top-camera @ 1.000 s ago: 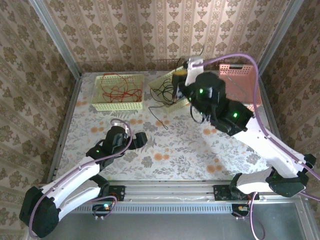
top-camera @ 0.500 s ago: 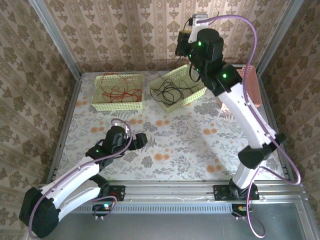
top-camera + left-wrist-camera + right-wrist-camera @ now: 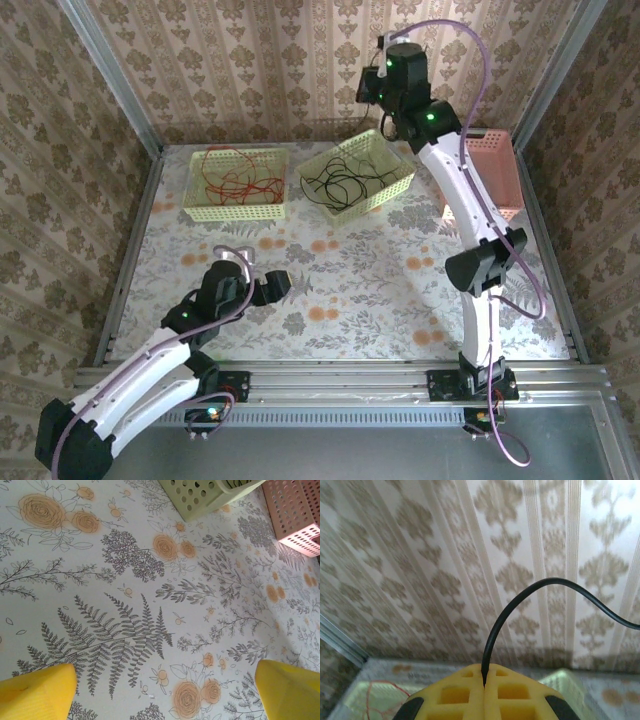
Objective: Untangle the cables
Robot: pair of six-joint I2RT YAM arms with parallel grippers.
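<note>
The right gripper moves down toward the middle green basket below it next and releases the black cable above the basket, since other black loops lie inside.
Black cables [image 3: 345, 183] lie looped in the middle green basket [image 3: 398, 183]. Red cables [image 3: 235, 180] lie in the left green basket [image 3: 200, 210]. My right gripper [image 3: 370, 90] is raised high by the back wall, above the middle basket. In the right wrist view its yellow fingers [image 3: 445, 697] are shut on one black cable [image 3: 506, 615], which arcs up and off to the right; the right gripper [image 3: 484, 675] pinches it at the tips. My left gripper [image 3: 281, 284] hovers low over the flowered table, open, its fingertips [image 3: 37, 690] wide apart with nothing between them [image 3: 165, 700].
A pink basket [image 3: 495, 170] stands at the back right, also in the left wrist view [image 3: 295, 510], beside a corner of the green basket [image 3: 200, 495]. Patterned walls close in the back and sides. A metal rail [image 3: 340, 380] runs along the near edge.
My right arm has swung back, high over the middle basket by the wall, the black cable in its fingers. The left arm has shifted slightly.
</note>
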